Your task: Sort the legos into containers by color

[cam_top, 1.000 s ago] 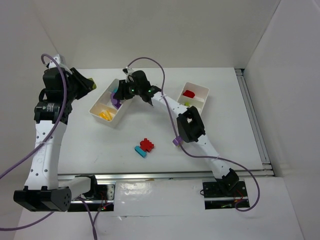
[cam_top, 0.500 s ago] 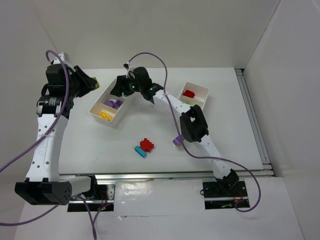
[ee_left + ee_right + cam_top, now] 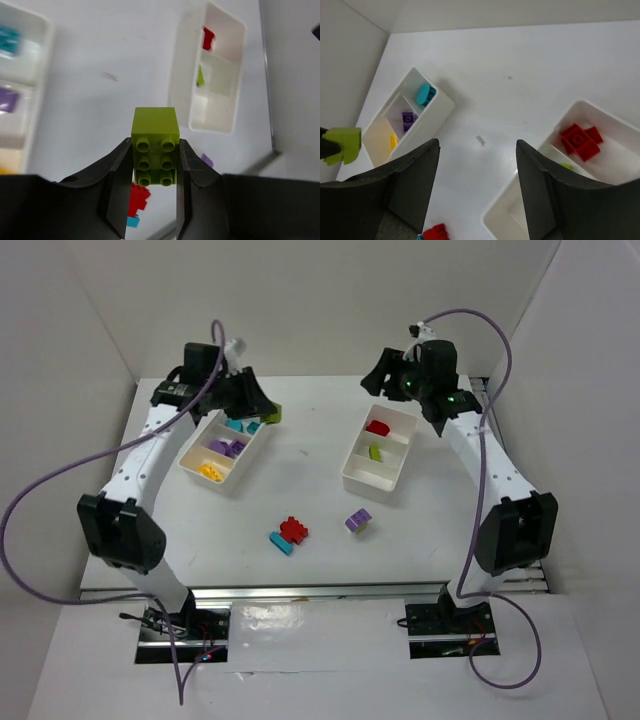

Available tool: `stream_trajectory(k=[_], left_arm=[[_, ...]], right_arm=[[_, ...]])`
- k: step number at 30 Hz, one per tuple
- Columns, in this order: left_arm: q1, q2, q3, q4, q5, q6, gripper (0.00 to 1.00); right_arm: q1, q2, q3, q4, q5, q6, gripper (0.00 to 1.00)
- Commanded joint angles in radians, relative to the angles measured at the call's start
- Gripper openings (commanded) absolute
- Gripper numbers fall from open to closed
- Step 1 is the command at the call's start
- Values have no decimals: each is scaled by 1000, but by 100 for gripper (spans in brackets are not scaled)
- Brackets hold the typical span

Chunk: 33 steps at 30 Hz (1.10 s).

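Note:
I should move my left gripper to the right in the top view, then down over the other tray's middle section (image 3: 389, 452) to let go, because a lime brick lies there.
My left gripper (image 3: 263, 412) is shut on a lime green brick (image 3: 274, 415) and holds it above the far end of the left white tray (image 3: 190, 455). In the left wrist view the brick (image 3: 155, 127) sits studs-up between the fingers (image 3: 117, 170). That tray holds cyan (image 3: 240, 425), purple (image 3: 228, 448) and yellow (image 3: 210, 471) bricks. The right tray (image 3: 352, 472) holds a red brick (image 3: 377, 426) and a lime one (image 3: 375, 451). My right gripper (image 3: 374, 383) is open and empty above the far end of the right tray; it also shows in the right wrist view (image 3: 478, 145).
A red and cyan cluster (image 3: 290, 534) and a purple brick (image 3: 358, 521) lie on the table in front of the trays. White walls stand on the left, far and right sides. A metal rail (image 3: 510, 480) runs along the table's right edge.
The left arm swung from the far left to the left tray's far end with the lime brick. The right arm left the left tray and moved behind the right tray.

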Motion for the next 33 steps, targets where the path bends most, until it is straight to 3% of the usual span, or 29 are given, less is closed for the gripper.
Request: stream_trajectory(k=[1,4,9,14,15,19,22,33], left_arm=[[-49,93,109,2,313,60,0],[-78,195,182,29,520,70,0],[-78,265,191,181,810,10,0],[-87,265,147,354,936,-93,0],[-87,255,130,455,968,-157,0],[-87,245,41,664,1019,-282,0],[-87,245,40,665,1028,-273,0],[-106,255,61,674,1028,-285,0]], right_arm=[[-10,-71,-99,-158,-59,-41,69],[-38,-91,-123,-170,-218,-41,69],[-47,-125,-224,32,-444,17,76],[-56,-116,-251,191,-654,70,81],[-56,-116,-263,224,-687,98,82],[-47,-107,-274,372,-809,183,82],[-37,-97,-274,452,-868,223,84],[23,-4,-185,442,-902,223,87]])
